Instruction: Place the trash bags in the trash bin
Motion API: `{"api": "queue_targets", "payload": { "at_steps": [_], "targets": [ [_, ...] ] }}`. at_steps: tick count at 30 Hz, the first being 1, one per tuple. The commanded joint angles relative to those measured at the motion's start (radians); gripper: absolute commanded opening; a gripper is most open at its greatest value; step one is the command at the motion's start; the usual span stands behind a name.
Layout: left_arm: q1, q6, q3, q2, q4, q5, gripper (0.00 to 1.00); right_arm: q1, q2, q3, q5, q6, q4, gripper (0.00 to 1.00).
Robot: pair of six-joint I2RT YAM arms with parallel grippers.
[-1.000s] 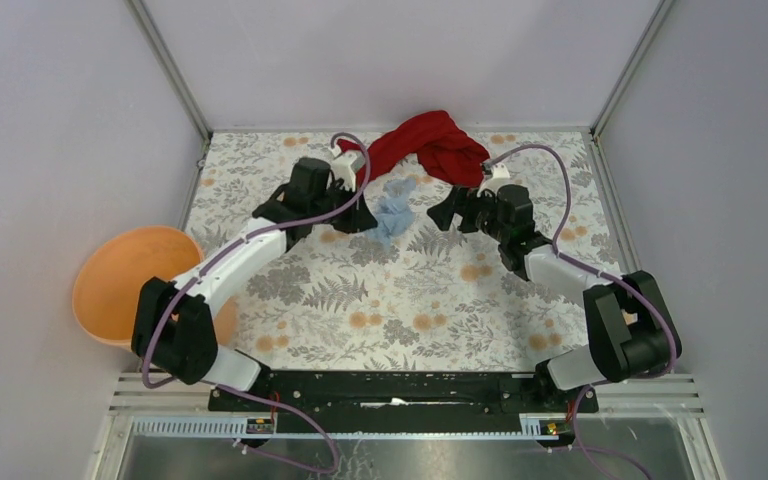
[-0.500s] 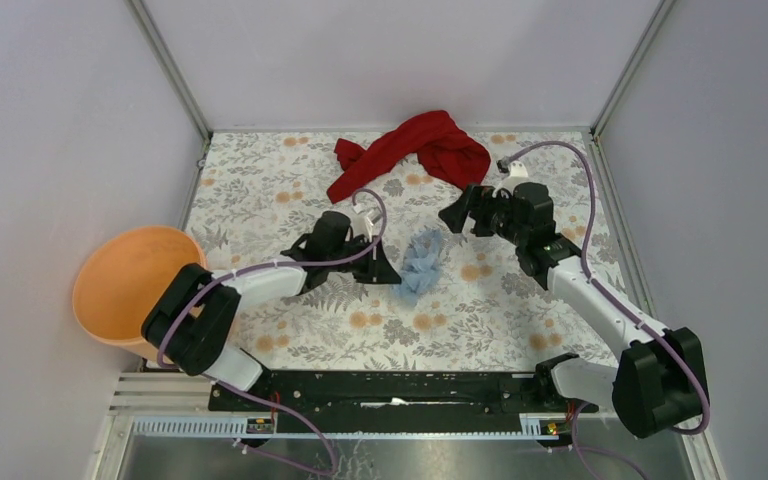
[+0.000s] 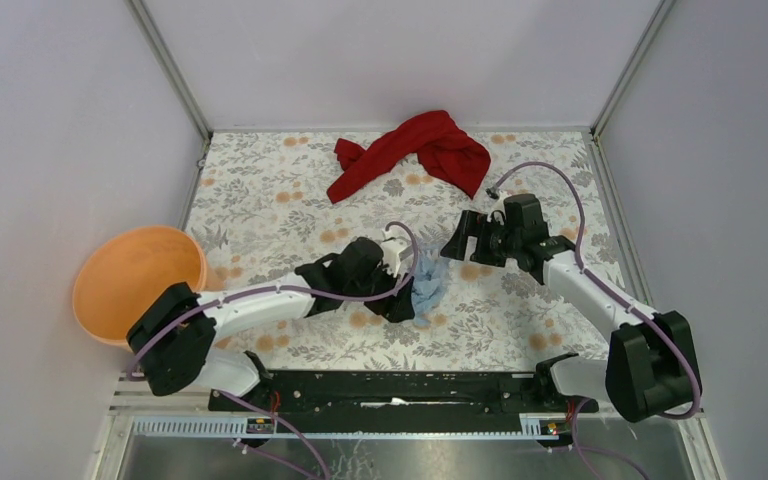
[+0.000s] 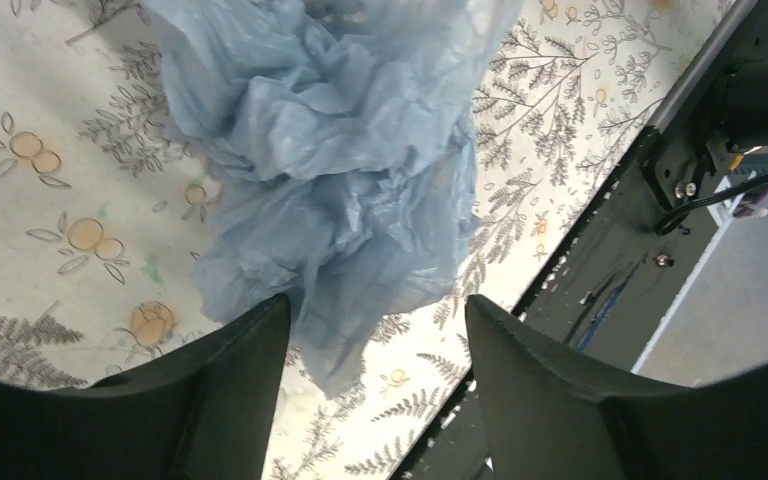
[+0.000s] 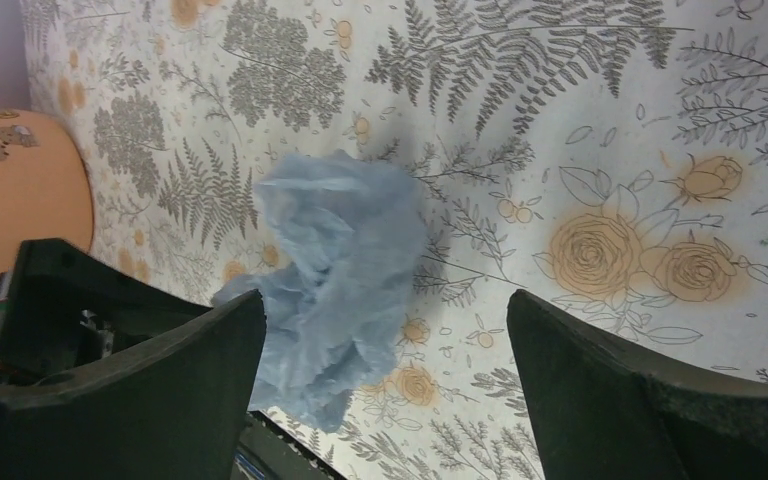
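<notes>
The right gripper lowers onto the trash bag's nearest edge next, then closes its fingers.
The trash bag (image 3: 428, 285) is a crumpled pale blue film wad lying on the floral table, near its front middle. My left gripper (image 3: 403, 300) sits right at the bag's left side with its jaws apart. In the left wrist view the bag (image 4: 340, 170) fills the space ahead of the gripper (image 4: 375, 305), and its lower tip brushes the left finger (image 4: 230, 390). My right gripper (image 3: 460, 240) hovers open just right of the bag and is not touching it; its wrist view shows the bag (image 5: 345, 270) by the gripper (image 5: 385, 300). The orange trash bin (image 3: 110, 290) stands off the table's left edge.
A red cloth (image 3: 420, 150) lies bunched at the back of the table. The black base rail (image 3: 400, 385) runs along the near edge, close to the bag. Grey walls enclose the table on three sides. The bin's wall (image 5: 20, 200) shows at the left of the right wrist view.
The left arm dragged the bag from the back middle toward the near edge, then its jaws opened and let go. The right arm followed toward the front, staying open.
</notes>
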Motion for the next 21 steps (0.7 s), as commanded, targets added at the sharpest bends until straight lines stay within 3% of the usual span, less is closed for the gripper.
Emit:
{"api": "queue_targets", "payload": {
  "at_steps": [1, 5, 11, 15, 21],
  "targets": [
    [-0.019, -0.014, 0.029, -0.096, -0.023, -0.069, 0.74, -0.027, 0.024, 0.015, -0.054, -0.056, -0.048, 0.96],
    [-0.018, -0.059, 0.007, -0.195, -0.046, -0.123, 0.86, -0.028, 0.046, 0.004, -0.072, -0.073, -0.007, 0.92],
    [-0.017, -0.116, -0.011, -0.264, -0.073, -0.178, 0.89, -0.027, 0.119, -0.022, -0.231, 0.013, 0.208, 0.8],
    [-0.017, -0.167, -0.023, -0.244, -0.077, -0.189, 0.89, -0.027, 0.162, 0.003, -0.128, -0.045, 0.119, 0.72],
    [-0.018, -0.253, -0.107, -0.198, 0.093, -0.097, 0.91, -0.025, 0.087, -0.033, 0.091, -0.103, 0.029, 0.73]
  ]
}}
